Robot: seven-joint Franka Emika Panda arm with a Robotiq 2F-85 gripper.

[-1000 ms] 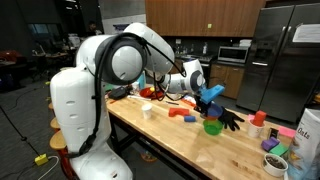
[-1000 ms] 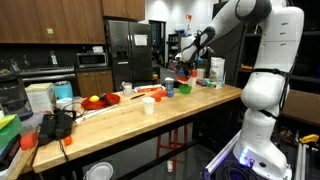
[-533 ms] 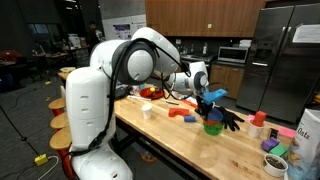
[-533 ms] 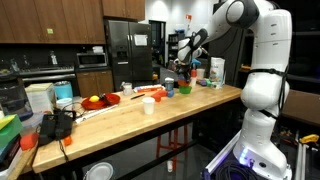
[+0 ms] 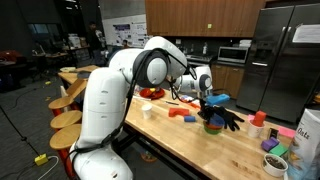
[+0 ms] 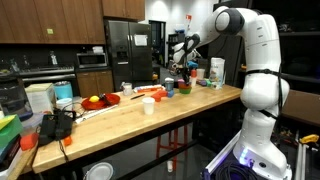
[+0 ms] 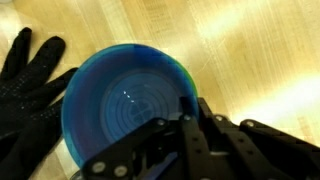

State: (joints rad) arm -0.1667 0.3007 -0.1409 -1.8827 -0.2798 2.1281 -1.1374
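Note:
The green bowl waits just below my gripper, so it lowers the blue bowl into the green bowl next and releases the blue bowl's near rim.
My gripper is shut on the near rim of a blue bowl, which fills the wrist view over the wooden counter. A black glove lies just left of the bowl. In an exterior view the gripper holds the blue bowl a little above a green bowl, with the black glove beside it. In an exterior view the gripper hangs over the far end of the counter.
A white cup, red blocks and a red plate sit on the counter towards the robot's base. Cups, a small white bowl and a white bag stand beyond. Stools line the counter's side.
The arm has carried the blue bowl slightly sideways and lower, over the green bowl. The grip has not changed.

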